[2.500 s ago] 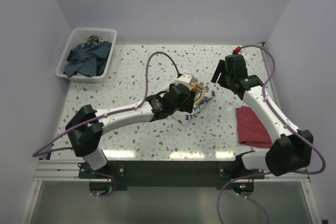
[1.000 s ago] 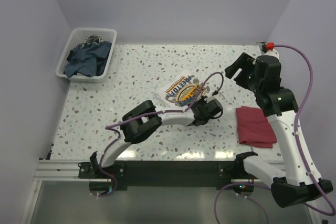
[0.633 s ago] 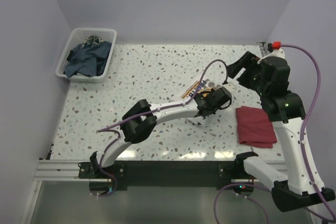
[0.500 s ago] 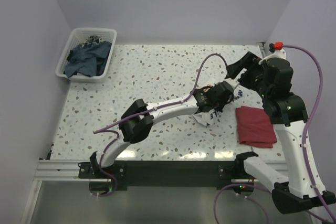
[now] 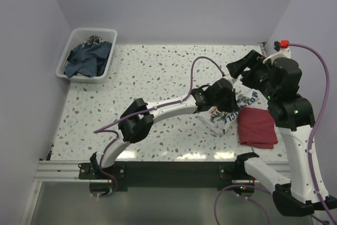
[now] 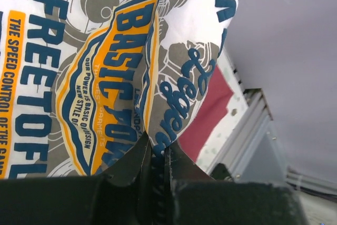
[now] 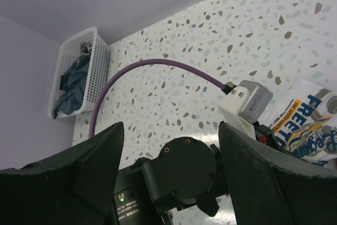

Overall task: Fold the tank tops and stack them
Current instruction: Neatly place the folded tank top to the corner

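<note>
The left gripper moves to the right in the top view next, over the dark red tank top [image 5: 257, 125] [image 6: 211, 113], and releases the white one, since the red one lies folded flat.
The white tank top [image 5: 234, 113] with its blue-orange print hangs folded from my left gripper [image 5: 225, 104], which is shut on it just left of the dark red tank top [image 5: 256, 127]. The red one lies folded flat near the table's right edge. In the left wrist view the print [image 6: 105, 72] fills the left part of the frame, its cloth pinched between the jaws of the left gripper [image 6: 157, 150], with the red top [image 6: 211, 113] beyond. My right gripper [image 5: 243, 67] hovers open above and behind them. Its fingers [image 7: 79, 183] are spread wide over the left wrist, the white top [image 7: 310, 125] at right.
A white basket [image 5: 73, 51] holding dark blue clothes stands at the table's back left corner, also seen in the right wrist view as the basket [image 7: 97, 56]. A purple cable [image 5: 202, 64] arcs over the left arm. The table's right edge runs close beside the red top.
My left gripper has carried the white top rightward across the table until it hangs next to the red top. The right arm has drawn up and slightly right, still open.
</note>
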